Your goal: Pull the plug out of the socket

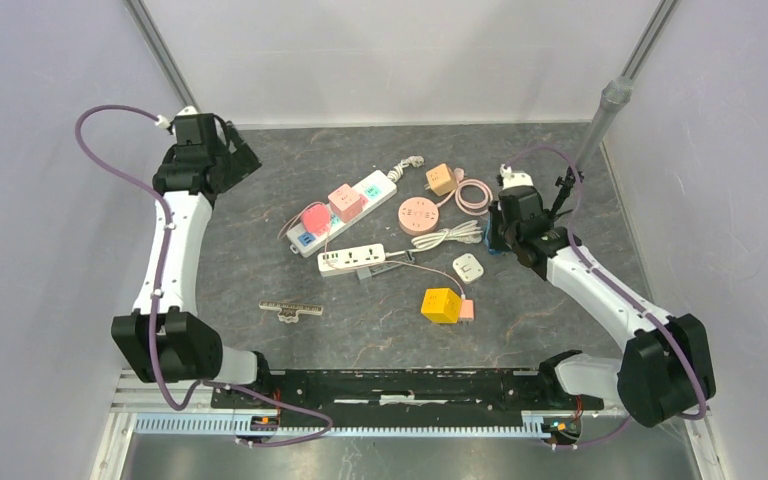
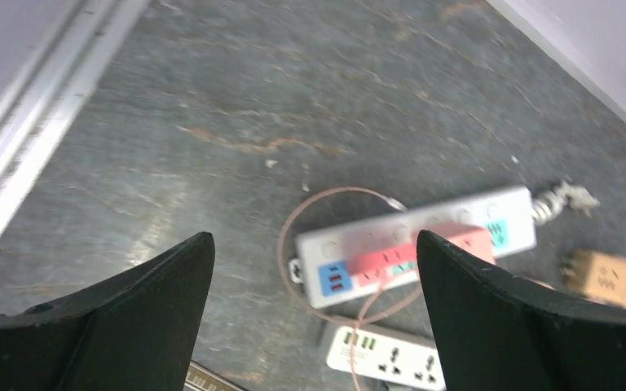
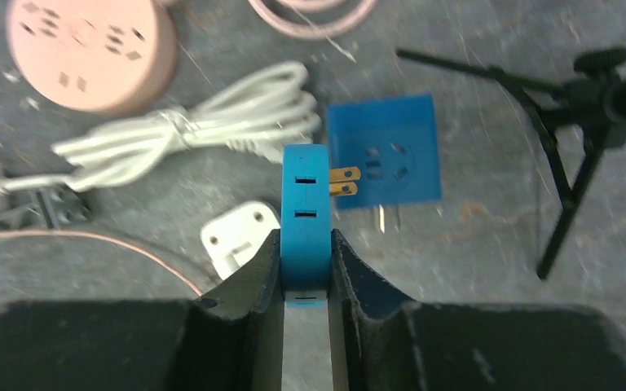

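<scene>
My right gripper will next move back and down and release the blue plug (image 3: 305, 204) on the clear, bare tabletop (image 3: 387, 254) beside the white adapter.
My right gripper (image 3: 306, 244) is shut on a flat blue plug (image 3: 305, 204), held edge-on between its fingers. The plug's two brass prongs (image 3: 344, 181) stick out to the right, bare and free. A square blue socket block (image 3: 391, 155) lies on the grey table just beyond and to the right of the plug, apart from it. In the top view the right gripper (image 1: 505, 235) is at the right of the table. My left gripper (image 1: 245, 160) is open and empty, raised at the far left, looking down (image 2: 314, 244) over the power strips.
A white power strip with pink plugs (image 1: 345, 210), a second white strip (image 1: 352, 259), a round pink socket (image 1: 418, 214), a white cable coil (image 1: 447, 236), a white adapter (image 1: 468, 267), yellow (image 1: 441, 304) and orange (image 1: 441, 179) cubes. A black tripod (image 3: 570, 122) stands right of the blue socket.
</scene>
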### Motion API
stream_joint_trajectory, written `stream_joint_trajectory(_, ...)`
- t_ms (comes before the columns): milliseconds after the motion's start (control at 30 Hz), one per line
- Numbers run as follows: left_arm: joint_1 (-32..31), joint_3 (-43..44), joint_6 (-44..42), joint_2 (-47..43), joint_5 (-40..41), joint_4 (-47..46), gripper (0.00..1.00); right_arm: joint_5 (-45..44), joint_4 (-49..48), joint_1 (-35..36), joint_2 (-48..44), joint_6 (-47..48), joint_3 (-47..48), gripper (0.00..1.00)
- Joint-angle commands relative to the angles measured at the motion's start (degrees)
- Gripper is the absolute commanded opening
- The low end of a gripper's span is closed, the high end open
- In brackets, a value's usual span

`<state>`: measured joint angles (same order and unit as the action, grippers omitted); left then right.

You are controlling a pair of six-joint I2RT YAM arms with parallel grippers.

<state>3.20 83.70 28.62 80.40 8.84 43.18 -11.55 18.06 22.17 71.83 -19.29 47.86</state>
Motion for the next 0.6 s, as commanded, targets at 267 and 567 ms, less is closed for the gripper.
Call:
stream_joint_trajectory(267, 5.6, -4.9, 0.1, 0.5, -16.3, -6.0, 1.00, -3.9, 14.8, -0.5, 0.6, 3.9, -2.8, 0.00)
stream_joint_trajectory(567, 5.6, -7.5, 2.8, 2.1, -25.3, -9.1, 1.00, -6.1, 14.9, -0.5, 7.9, 4.3, -3.6, 0.36)
